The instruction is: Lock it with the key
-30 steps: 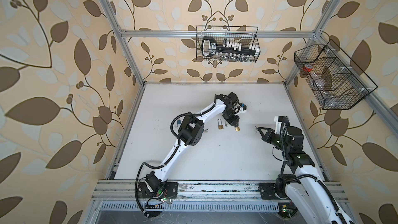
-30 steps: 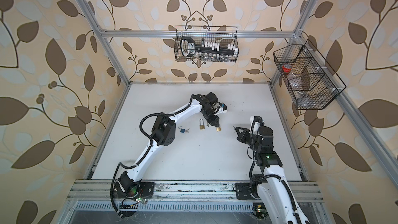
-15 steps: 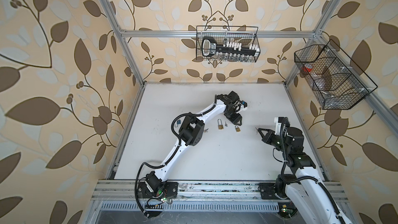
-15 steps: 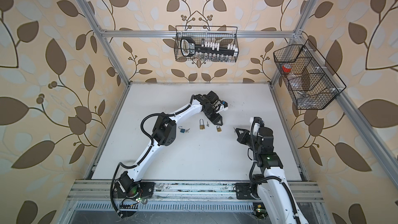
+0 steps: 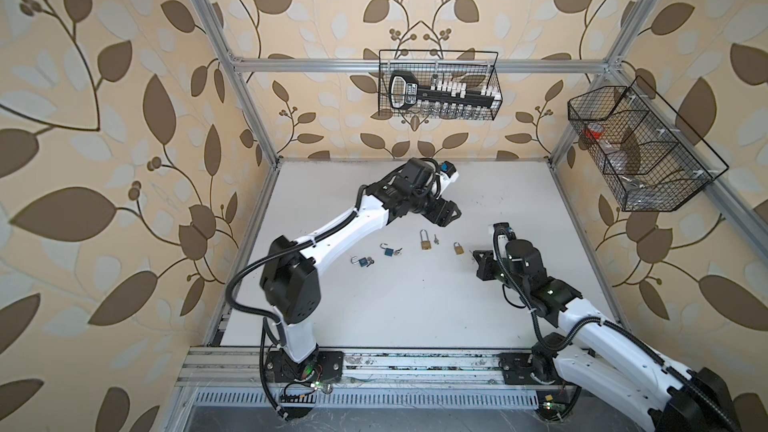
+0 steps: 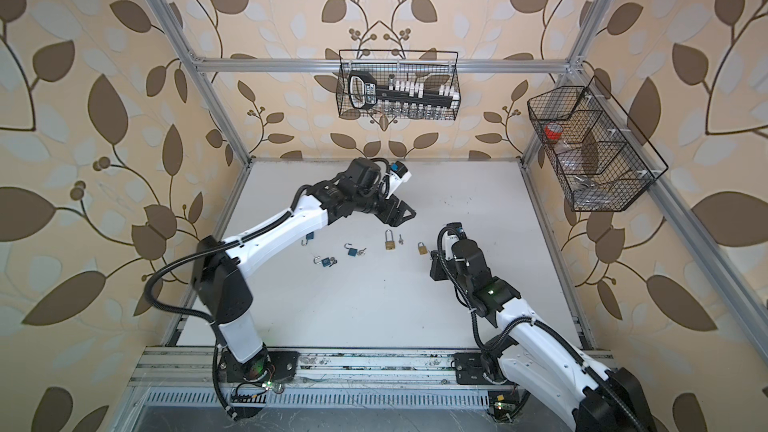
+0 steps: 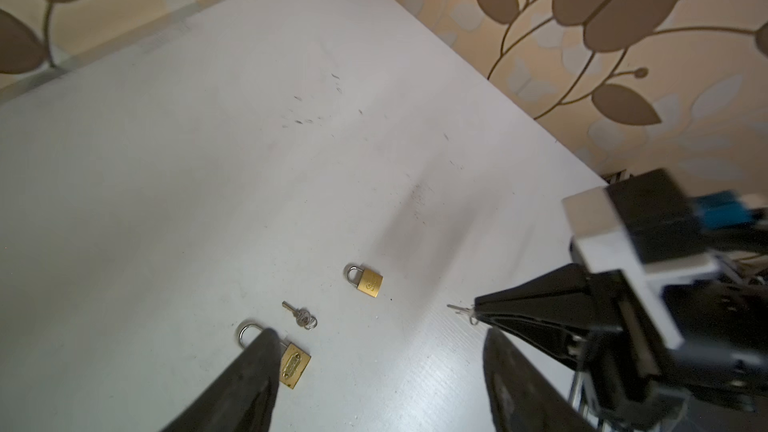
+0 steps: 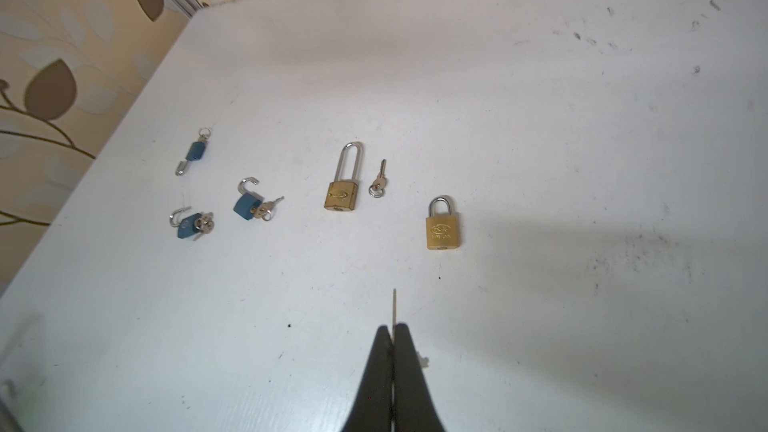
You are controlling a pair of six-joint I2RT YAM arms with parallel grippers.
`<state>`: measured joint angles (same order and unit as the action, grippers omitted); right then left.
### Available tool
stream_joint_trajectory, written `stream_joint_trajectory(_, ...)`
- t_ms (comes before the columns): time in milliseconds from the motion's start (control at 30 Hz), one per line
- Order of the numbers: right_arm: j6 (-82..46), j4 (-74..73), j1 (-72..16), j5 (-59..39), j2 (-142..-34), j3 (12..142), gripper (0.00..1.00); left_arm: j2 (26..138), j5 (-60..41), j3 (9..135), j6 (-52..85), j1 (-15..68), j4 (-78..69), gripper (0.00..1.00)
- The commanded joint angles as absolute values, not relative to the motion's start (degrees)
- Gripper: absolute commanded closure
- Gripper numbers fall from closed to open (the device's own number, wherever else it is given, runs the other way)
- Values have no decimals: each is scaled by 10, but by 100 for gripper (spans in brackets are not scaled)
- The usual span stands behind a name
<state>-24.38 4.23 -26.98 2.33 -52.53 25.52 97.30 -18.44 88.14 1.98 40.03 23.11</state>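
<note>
My right gripper lowers outward next and releases the key on the tabletop beside the small brass padlock [image 5: 458, 248] [image 8: 443, 230], since that spot lies below and outward of the gripper.
A small brass padlock [image 5: 458, 248] [image 8: 443, 230] lies flat on the white table [image 5: 415, 305] with its shackle closed. My right gripper [image 5: 478, 257] [image 8: 392, 328] is shut on a thin key [image 8: 394, 305], whose blade points at that padlock from a short way off. The key [image 7: 459, 308] also shows in the left wrist view. My left gripper [image 5: 446, 216] [image 7: 380, 338] hangs open and empty behind a long-shackle brass padlock [image 5: 424, 241] [image 7: 293, 363]. A loose key [image 5: 435, 238] [image 8: 379, 184] lies beside that one.
Blue padlocks [image 8: 248, 203] [image 8: 189, 224] [image 8: 194, 151] with open shackles and keys lie left of the brass ones. A wire basket [image 5: 438, 85] hangs on the back wall. Another basket [image 5: 640, 151] hangs on the right wall.
My left gripper has opened and risen well clear of the small brass padlock, which lies on the table. The right arm has moved left, bringing the key nearer to that padlock.
</note>
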Motion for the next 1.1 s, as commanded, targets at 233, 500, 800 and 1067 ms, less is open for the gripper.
stream_joint_trajectory(233,-247,-112,-204,-13,-659,254,100,713,-34,559,144,394,141,19)
stream_joint_trajectory(500,-254,-139,-164,-64,-753,279,100,649,-17,481,183,389,134,19)
stream_joint_trajectory(800,-260,-126,-164,-27,-798,293,100,635,6,497,158,390,165,20)
stream_joint_trajectory(1067,-264,-160,-163,-32,-839,312,100,639,-2,497,166,389,160,20)
